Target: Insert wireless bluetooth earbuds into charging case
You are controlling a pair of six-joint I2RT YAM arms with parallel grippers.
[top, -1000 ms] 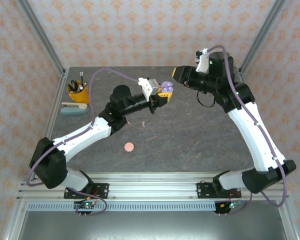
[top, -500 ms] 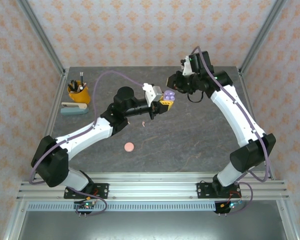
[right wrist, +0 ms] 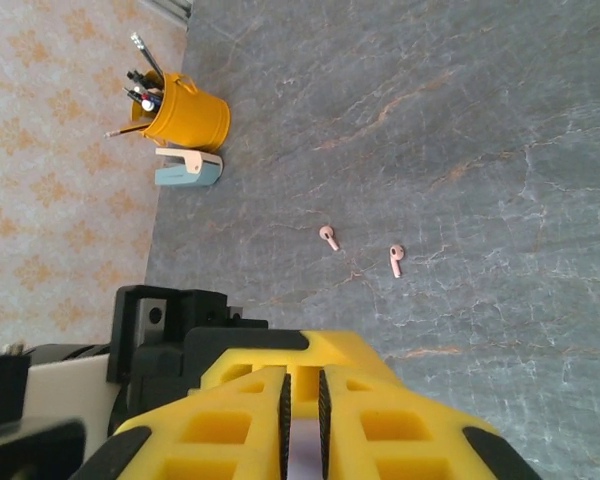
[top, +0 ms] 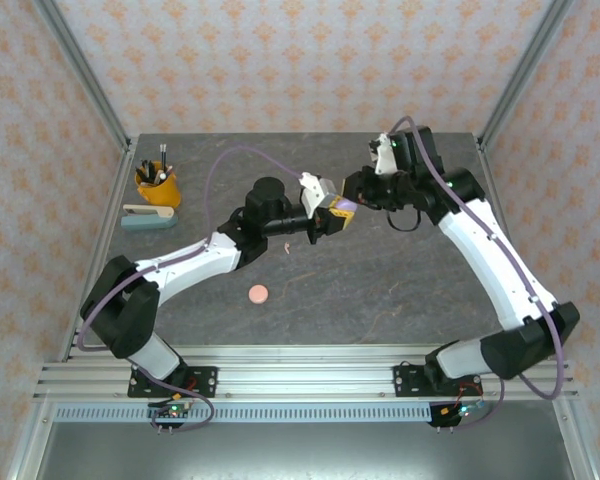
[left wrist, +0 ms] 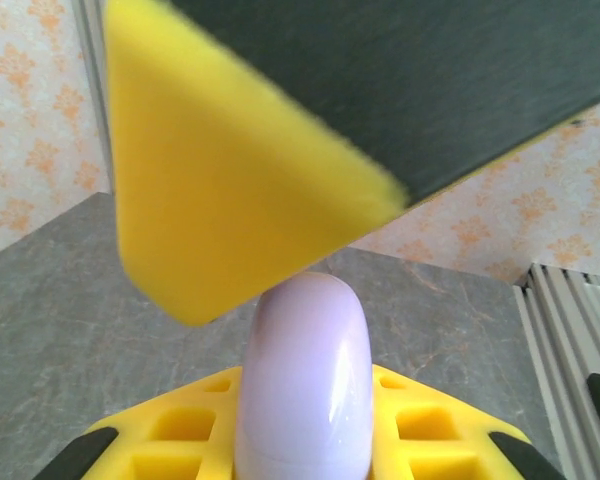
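I need to turn my left gripper's fingers downward and lower the lilac case to the bare tabletop below the gripper, so I can let go of it there, clear of the earbuds.
My left gripper holds a lilac charging case up above the table's middle. In the left wrist view the case stands on edge between the yellow fingers of this gripper. My right gripper meets it from the right, and one of its yellow fingers rests against the case's top. In the right wrist view the right gripper is closed down to a narrow slit with a lilac strip of the case in it. Two pale pink earbuds lie on the table below.
A round pink case lies on the grey table in front of the left arm. A yellow pen cup and a pale blue stapler-like thing stand at the far left. One pink earbud lies by the left forearm.
The right arm swung down and left to the case and its closed jaws pressed against it. The left arm carried the case a little right.
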